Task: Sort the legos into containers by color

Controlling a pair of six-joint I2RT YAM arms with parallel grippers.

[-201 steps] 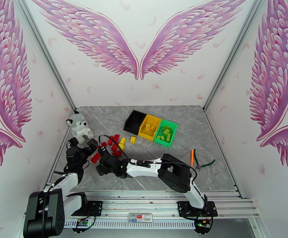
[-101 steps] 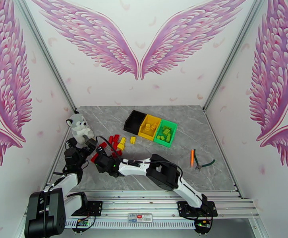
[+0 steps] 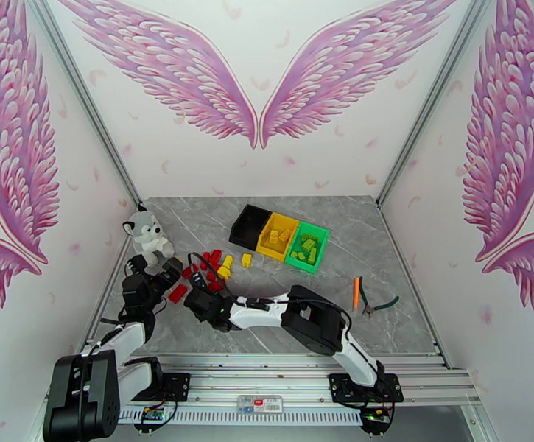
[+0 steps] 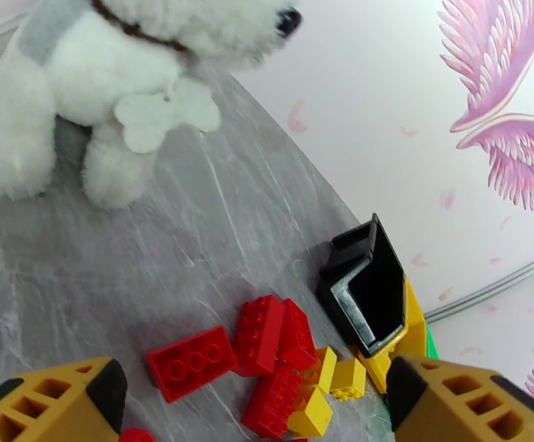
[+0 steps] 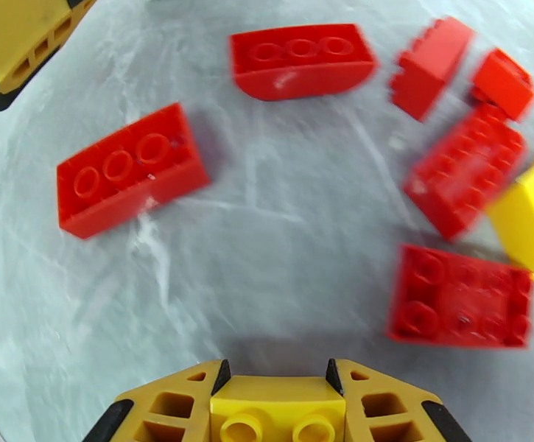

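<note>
My right gripper lifts the yellow lego and carries it outward over the yellow bin next and releases it there, as yellow bricks already lie inside.
Red legos [image 3: 208, 261] and a few yellow legos [image 3: 227, 268] lie loose left of the joined bins: black [image 3: 250, 225], yellow [image 3: 277, 236] and green [image 3: 307, 247]. Yellow bricks lie in the yellow bin and green ones in the green bin. My right gripper [image 3: 194, 296] hangs low over the near red bricks, shut on a yellow lego [image 5: 278, 414]; red bricks [image 5: 130, 169] lie spread below it. My left gripper [image 3: 169, 270] stands open by the pile's left edge, with red legos [image 4: 267, 340] and the black bin [image 4: 362, 289] ahead of its fingers [image 4: 60, 399].
A grey-white plush animal [image 3: 147, 239] sits at the table's left edge, close behind the left gripper. Green-handled pliers [image 3: 362, 295] and an orange tool lie on the right side of the grey marble table [image 3: 384, 318]. One red brick [image 3: 177, 292] lies apart, between the two grippers.
My right arm swung left and then partly back, its gripper staying low by the red bricks. The left gripper has barely moved.
</note>
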